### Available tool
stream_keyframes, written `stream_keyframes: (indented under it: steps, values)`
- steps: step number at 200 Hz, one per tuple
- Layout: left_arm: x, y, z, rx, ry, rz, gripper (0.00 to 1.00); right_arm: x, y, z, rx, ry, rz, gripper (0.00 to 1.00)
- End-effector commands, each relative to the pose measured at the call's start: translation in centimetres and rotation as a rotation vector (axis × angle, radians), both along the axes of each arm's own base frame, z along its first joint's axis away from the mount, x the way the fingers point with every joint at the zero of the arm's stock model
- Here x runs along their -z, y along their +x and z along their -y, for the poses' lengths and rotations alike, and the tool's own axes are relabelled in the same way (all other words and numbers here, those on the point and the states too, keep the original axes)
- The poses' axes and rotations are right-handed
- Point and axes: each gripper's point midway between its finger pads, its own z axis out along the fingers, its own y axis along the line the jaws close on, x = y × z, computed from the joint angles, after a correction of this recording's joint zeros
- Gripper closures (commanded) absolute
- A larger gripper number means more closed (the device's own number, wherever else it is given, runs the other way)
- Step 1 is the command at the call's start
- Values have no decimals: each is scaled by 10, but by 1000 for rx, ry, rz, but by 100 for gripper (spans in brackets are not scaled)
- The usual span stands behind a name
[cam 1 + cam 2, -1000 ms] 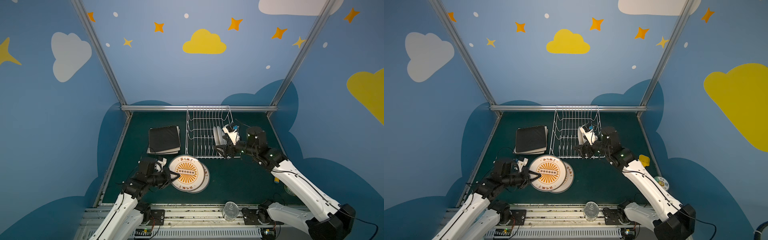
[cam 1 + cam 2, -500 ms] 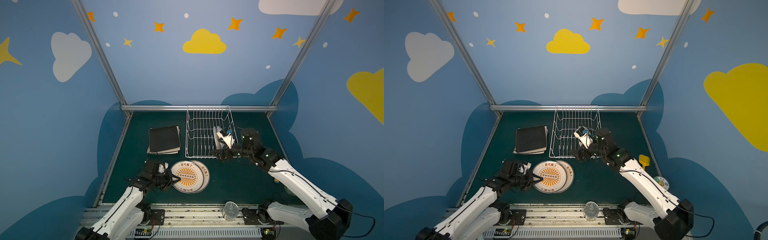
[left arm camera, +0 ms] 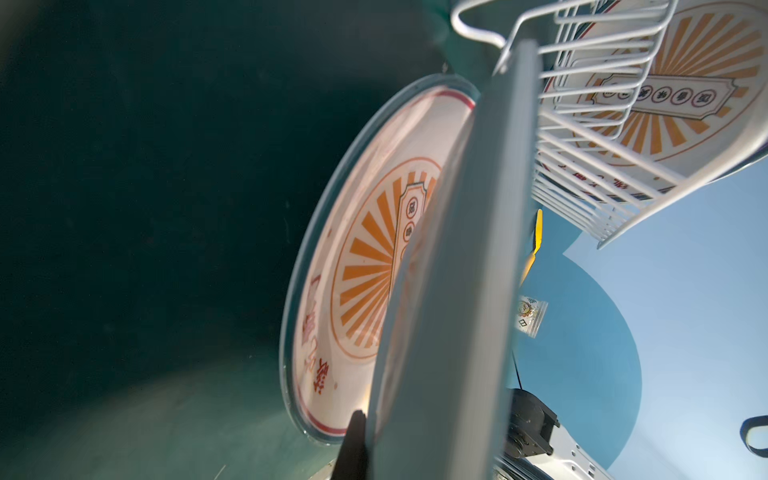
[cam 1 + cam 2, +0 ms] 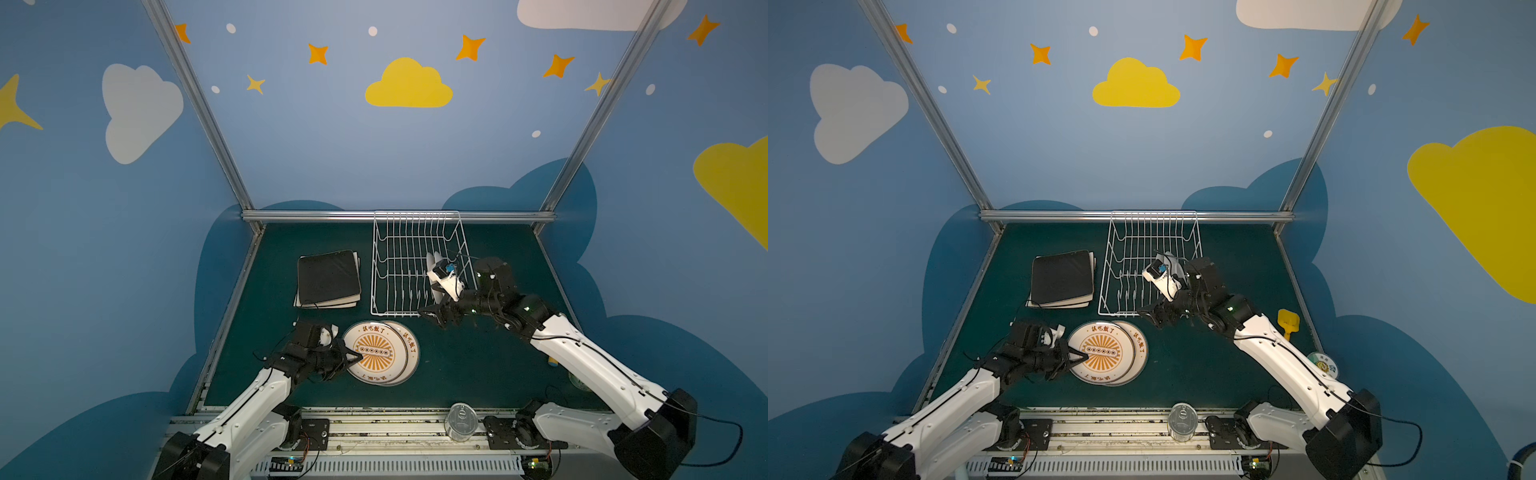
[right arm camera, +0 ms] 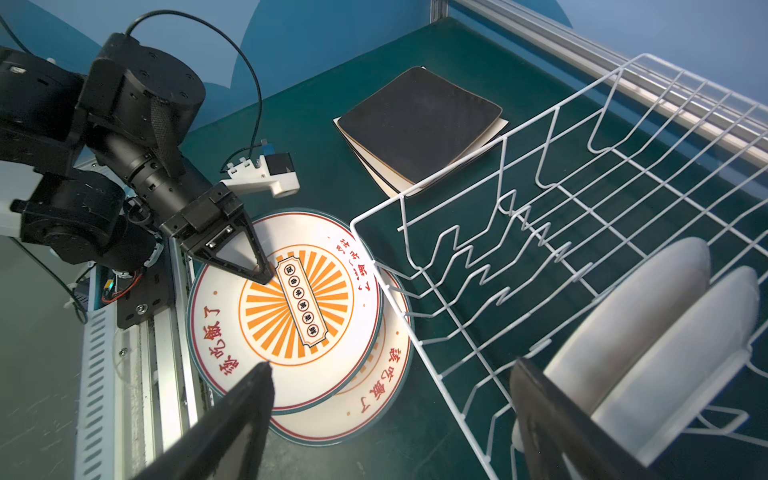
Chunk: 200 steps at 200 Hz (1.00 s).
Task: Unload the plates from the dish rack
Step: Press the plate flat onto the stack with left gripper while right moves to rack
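The sunburst plate covers the other round plate only partly, so the left gripper next needs to move down and toward that plate's exposed rim (image 4: pixel 412 352), then let go.
The white wire dish rack (image 4: pixel 399 249) (image 4: pixel 1133 249) (image 5: pixel 540 208) stands at the back of the green table. Two white round plates (image 5: pixel 648 332) (image 4: pixel 430 261) stand upright near its right front corner. My right gripper (image 4: pixel 436 318) (image 4: pixel 1152 318) (image 5: pixel 392 374) hovers open just outside that corner, holding nothing. A black square plate (image 4: pixel 328 277) (image 4: pixel 1062 277) (image 5: pixel 419 124) lies on cream square plates left of the rack. My left gripper (image 4: pixel 353 356) (image 4: pixel 1081 355) (image 5: pixel 259 272) is shut on a round sunburst plate (image 4: pixel 376 353) (image 4: pixel 1102 353) (image 5: pixel 299 307), which overlaps another round plate (image 4: pixel 409 347) (image 5: pixel 374 399) on the table.
A clear cup (image 4: pixel 459 419) (image 4: pixel 1180 419) stands on the front rail. A yellow scoop (image 4: pixel 1287 322) and a small round printed thing (image 4: pixel 1323 363) lie at the right edge behind my right arm. An aluminium bar (image 4: pixel 316 216) closes the back.
My left gripper has lowered the sunburst plate toward the other round plate. My right gripper has drawn slightly down and forward from the rack's upright plates, still open.
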Motion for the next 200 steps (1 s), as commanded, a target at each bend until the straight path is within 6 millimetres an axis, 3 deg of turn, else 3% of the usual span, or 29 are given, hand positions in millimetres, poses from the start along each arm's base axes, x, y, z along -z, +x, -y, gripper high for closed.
stream_keyframes:
  steps: [1, 67, 130, 148, 200]
  values:
    - [-6, 10, 5, 8, -27, 53, 92, 8, -6, -1, -25, -22, -14, 11]
    - [2, 14, 12, 42, -19, 28, 89, 12, -1, 1, 5, -47, 1, 11]
    - [8, 14, 20, 77, -1, 0, 77, 14, 2, -1, 6, -59, -1, 11]
    - [9, 12, 20, 83, 15, -9, 71, 14, 2, 0, 7, -68, 0, 11]
    - [10, 9, 18, 94, 74, -10, 40, 10, 3, -1, 11, -67, 2, 11]
